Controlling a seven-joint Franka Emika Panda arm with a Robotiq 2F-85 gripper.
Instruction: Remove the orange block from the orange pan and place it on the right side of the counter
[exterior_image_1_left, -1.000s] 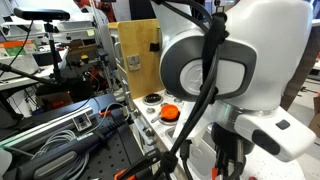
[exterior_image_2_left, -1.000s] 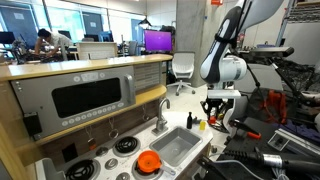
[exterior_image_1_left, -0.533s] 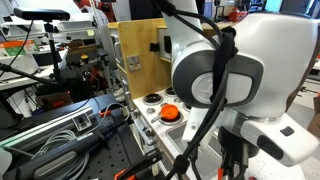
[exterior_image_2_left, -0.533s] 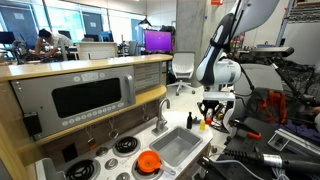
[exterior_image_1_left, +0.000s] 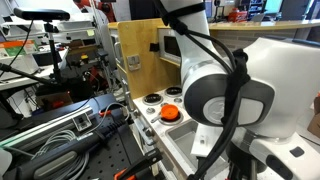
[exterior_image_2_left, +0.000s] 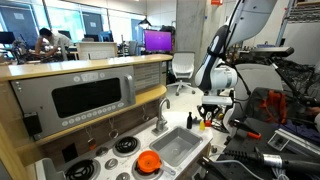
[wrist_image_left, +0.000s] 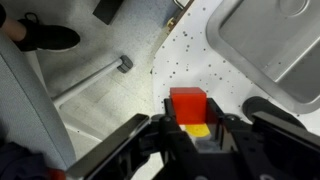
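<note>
The gripper shifts off the yellow patch next and lowers to release the block (wrist_image_left: 187, 102) on bare speckled counter, which lies below it toward the sink's corner.
The red block (wrist_image_left: 187, 102) sits between my gripper's (wrist_image_left: 190, 126) fingers in the wrist view, just above the white speckled counter (wrist_image_left: 185, 55). The fingers are shut on it. A yellow patch shows just below the block. In an exterior view my gripper (exterior_image_2_left: 211, 118) hangs low over the counter's end beyond the sink (exterior_image_2_left: 178, 147). The orange pan (exterior_image_2_left: 148, 161) lies at the other end of the counter, with no block visible in it. It also shows in an exterior view (exterior_image_1_left: 170, 113), where the arm hides my gripper.
A silver faucet (exterior_image_2_left: 160, 116) stands behind the grey sink, whose corner shows in the wrist view (wrist_image_left: 270, 45). Black-and-white burners (exterior_image_2_left: 125, 146) lie near the pan. A wooden shelf with a microwave front (exterior_image_2_left: 90, 95) rises behind the counter. Cables and tools crowd the bench (exterior_image_1_left: 70, 130).
The arm has moved down toward the counter's end beyond the sink, with the block still in the fingers. The pan has not moved.
</note>
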